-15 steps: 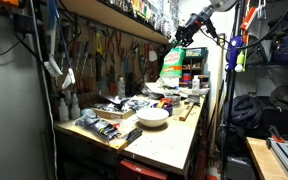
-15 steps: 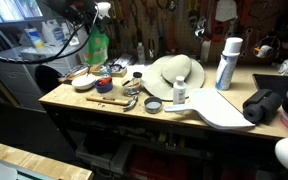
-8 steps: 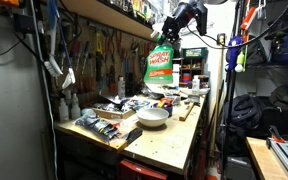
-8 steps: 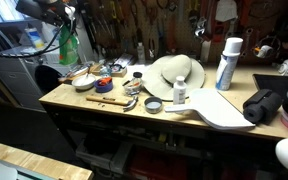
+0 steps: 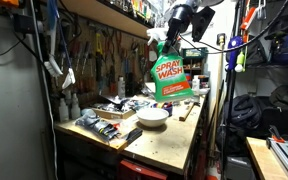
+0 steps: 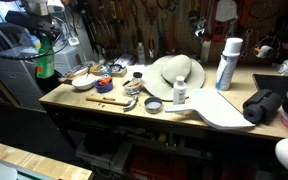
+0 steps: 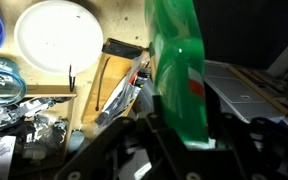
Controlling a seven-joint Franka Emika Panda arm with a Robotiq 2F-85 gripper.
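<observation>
My gripper holds the green spray bottle [image 5: 170,70], and the bench's end [image 5: 156,148] beside the white bowl is clear. My gripper should next turn and lower the bottle onto that bare wood to let go of it.
My gripper [image 5: 174,22] is shut on the top of a green spray bottle [image 5: 170,70] labelled "Spray Wash" and holds it high in the air past the bench's end [image 5: 169,140]. In an exterior view the bottle [image 6: 46,62] hangs past the bench's end, near grey bins. In the wrist view the green bottle [image 7: 179,70] fills the middle between my gripper's fingers [image 7: 149,135], with a white bowl [image 7: 56,40] and tools on the bench far below.
The wooden bench carries a white bowl [image 5: 152,116], a straw hat [image 6: 174,72], a white spray can [image 6: 227,63], a small white bottle [image 6: 180,92], tins, tools and a black pouch [image 6: 265,105]. A shelf [image 5: 104,12] and hanging tools line the wall. Cables hang near the arm.
My gripper has carried the green spray bottle away from the bench's far end and out past the bench's end, swinging it closer to one camera.
</observation>
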